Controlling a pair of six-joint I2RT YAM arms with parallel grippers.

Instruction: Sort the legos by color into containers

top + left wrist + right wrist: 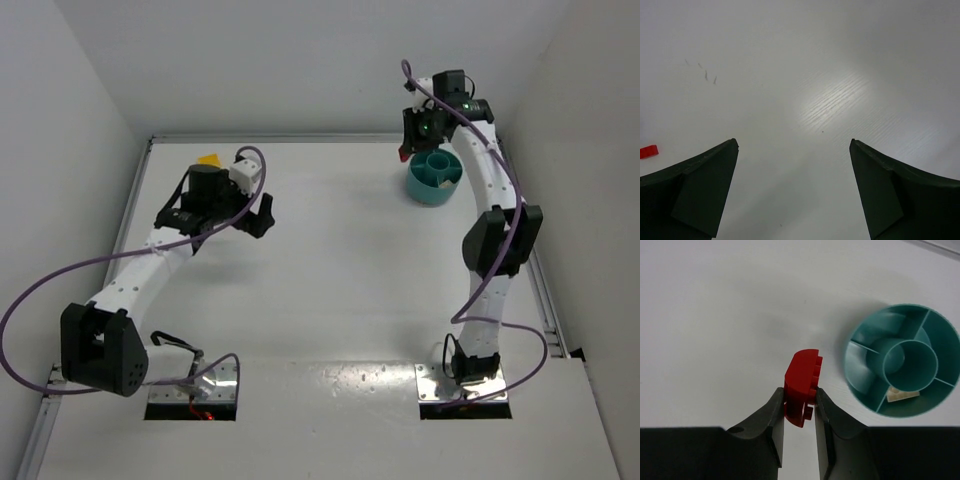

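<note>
My right gripper lowers the red lego next, then shifts it over the teal dish's rim onto the dish's nearest empty section [422,175] [861,371].
My right gripper [799,392] is shut on a red lego [802,382] and holds it above the table, just left of the round teal dish [858,367]. A pale lego [902,394] lies in one near compartment of the dish. From the top view, the right gripper [405,148] with the red lego [402,157] is at the dish's [420,190] far-left side. My left gripper [262,216] is open and empty over bare table [793,142]. A yellow lego [208,159] lies behind the left arm. Another red lego [648,151] shows at the left wrist view's left edge.
Purple cables [40,285] loop along both arms. A raised rail [300,138] borders the white table at the back, with white walls beyond. The right arm [495,240] stretches along the table's right side.
</note>
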